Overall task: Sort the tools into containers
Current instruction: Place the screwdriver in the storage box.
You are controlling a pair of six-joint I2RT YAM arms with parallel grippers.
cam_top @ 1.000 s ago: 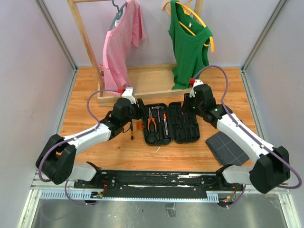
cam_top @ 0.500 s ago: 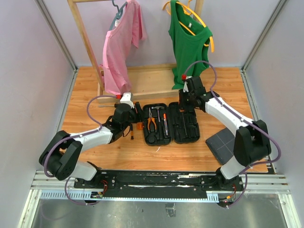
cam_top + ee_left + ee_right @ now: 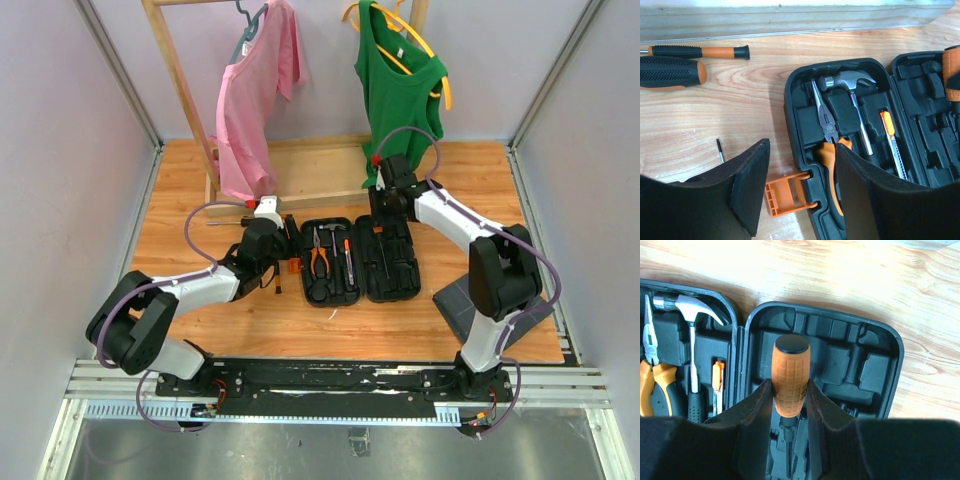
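Observation:
Next, my right gripper moves down and lets go of the orange-handled screwdriver (image 3: 791, 365) in the far slot of the case's empty half (image 3: 815, 356), since that slot lies below my gripper.
The black tool case (image 3: 400, 285) lies open at the table's centre. Its left half holds the orange-handled pliers (image 3: 826, 120), the hammer (image 3: 847, 80) and a thin orange-tipped tool (image 3: 890, 135). My left gripper (image 3: 800, 165) stands open and low over the case's left rim, with the orange latch (image 3: 787, 192) between its fingers and nothing held. Two black-and-orange screwdrivers (image 3: 695, 51) (image 3: 670, 72) lie on the wood beyond it. My right gripper (image 3: 789, 387) is shut on an orange-handled screwdriver (image 3: 791, 365), above the empty slots of the right half (image 3: 865, 370).
A small dark bit (image 3: 720, 150) lies on the wood left of the case. A dark grey flat tray (image 3: 470, 300) sits at the right, under the right arm. A wooden clothes rack base (image 3: 310, 185) with a pink shirt and a green top stands behind the case.
My right arm has swung round, carrying the gripper and its screwdriver left and back toward the case's far end. The left gripper has barely moved.

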